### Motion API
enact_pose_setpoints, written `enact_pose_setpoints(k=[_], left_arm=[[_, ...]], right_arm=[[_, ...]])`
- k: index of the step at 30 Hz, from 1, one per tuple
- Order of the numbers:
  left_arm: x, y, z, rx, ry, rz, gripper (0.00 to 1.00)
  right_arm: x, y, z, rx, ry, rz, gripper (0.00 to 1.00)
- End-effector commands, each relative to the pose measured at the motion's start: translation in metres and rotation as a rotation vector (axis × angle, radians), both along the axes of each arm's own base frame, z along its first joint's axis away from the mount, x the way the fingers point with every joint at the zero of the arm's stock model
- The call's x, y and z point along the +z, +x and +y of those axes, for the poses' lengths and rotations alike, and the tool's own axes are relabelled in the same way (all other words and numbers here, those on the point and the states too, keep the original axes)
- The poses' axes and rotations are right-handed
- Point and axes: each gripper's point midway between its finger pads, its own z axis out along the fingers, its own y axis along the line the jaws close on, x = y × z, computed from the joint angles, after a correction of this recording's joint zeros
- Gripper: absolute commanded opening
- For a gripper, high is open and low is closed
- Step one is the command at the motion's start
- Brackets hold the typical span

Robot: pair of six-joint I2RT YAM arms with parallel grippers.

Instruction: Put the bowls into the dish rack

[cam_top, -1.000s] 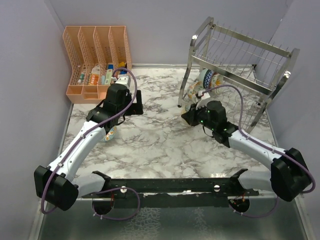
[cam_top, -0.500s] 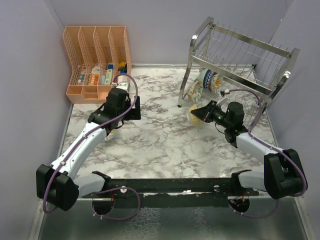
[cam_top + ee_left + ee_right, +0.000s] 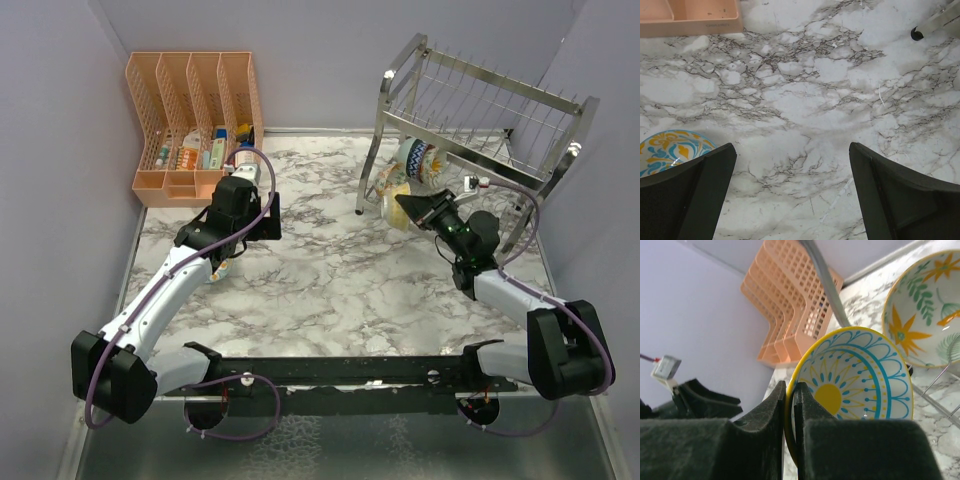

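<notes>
My right gripper holds the bowl and needs to move outward into the rack [image 3: 480, 125] next. It should set the bowl beside the orange-flowered bowl and let go, because that one stands outward in the rack's lower level.
My right gripper [image 3: 408, 206] is shut on the rim of a yellow-rimmed bowl with a blue and yellow sun pattern [image 3: 860, 380], held on edge in the air just in front of the silver wire dish rack [image 3: 480, 125]. In the right wrist view the fingers [image 3: 771, 410] pinch the rim. Several patterned bowls [image 3: 415, 157] stand in the rack's lower tier; one with orange flowers [image 3: 925, 310] is right behind the held bowl. My left gripper [image 3: 791, 150] is open and empty over the marble. A yellow and blue bowl [image 3: 670, 150] lies beside its left finger, partly under the arm [image 3: 222, 266].
The peach mesh organizer [image 3: 190, 110] stands at the back left, holding small items; its base shows in the left wrist view [image 3: 690, 15]. A rack foot [image 3: 917, 34] rests on the marble table [image 3: 320, 270]. Purple walls close in both sides.
My right gripper has lifted the sun-pattern bowl off the table and swung it up and back towards the rack's lower tier. The left arm has hardly moved.
</notes>
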Motion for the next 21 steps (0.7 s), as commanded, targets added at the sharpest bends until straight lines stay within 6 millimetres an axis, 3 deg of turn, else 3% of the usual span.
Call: enact_pose_setpoints(k=[1,11,21], left_arm=[[0.016,0.002,-0.002,-0.02,-0.02,-0.047,0.99],[0.017,0.0,0.001,-0.022,-0.006,-0.044,0.99],[0.02,0.0,0.006,-0.025,0.028,-0.045,0.99]], right_arm=[[0.043,0.019,-0.032,-0.202,0.137,-0.143,0.01],[0.034,0.042,-0.063,-0.397,0.243,-0.137,0.01],[0.017,0.066,-0.065,-0.37,0.391,-0.185,0.01]])
